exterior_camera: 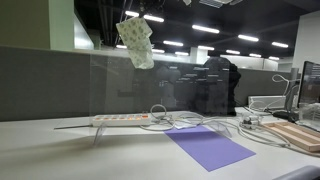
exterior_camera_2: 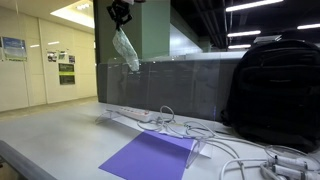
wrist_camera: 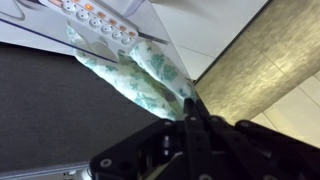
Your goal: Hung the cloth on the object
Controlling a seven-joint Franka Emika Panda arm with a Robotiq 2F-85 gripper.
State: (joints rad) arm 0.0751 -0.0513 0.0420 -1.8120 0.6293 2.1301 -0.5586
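The cloth goes down a little with my gripper next and is released there, since its folds already hang to the clear panel's top edge (exterior_camera: 156,55) below my gripper.
The cream-white cloth with green speckles (exterior_camera: 136,43) hangs in the air from my gripper, above the top edge of the clear upright panel (exterior_camera: 170,85). In an exterior view the gripper (exterior_camera_2: 120,16) is at the top, with the cloth (exterior_camera_2: 126,50) dangling below it, above the panel (exterior_camera_2: 170,85). In the wrist view the gripper (wrist_camera: 190,108) is shut on the cloth (wrist_camera: 140,75), whose folds hang away toward the desk.
A white power strip (exterior_camera: 120,119) with cables lies on the desk by the panel's base. A flat purple mat (exterior_camera: 208,147) lies in front. A black backpack (exterior_camera_2: 275,90) stands behind the panel. A grey partition wall (exterior_camera: 40,85) runs along the back.
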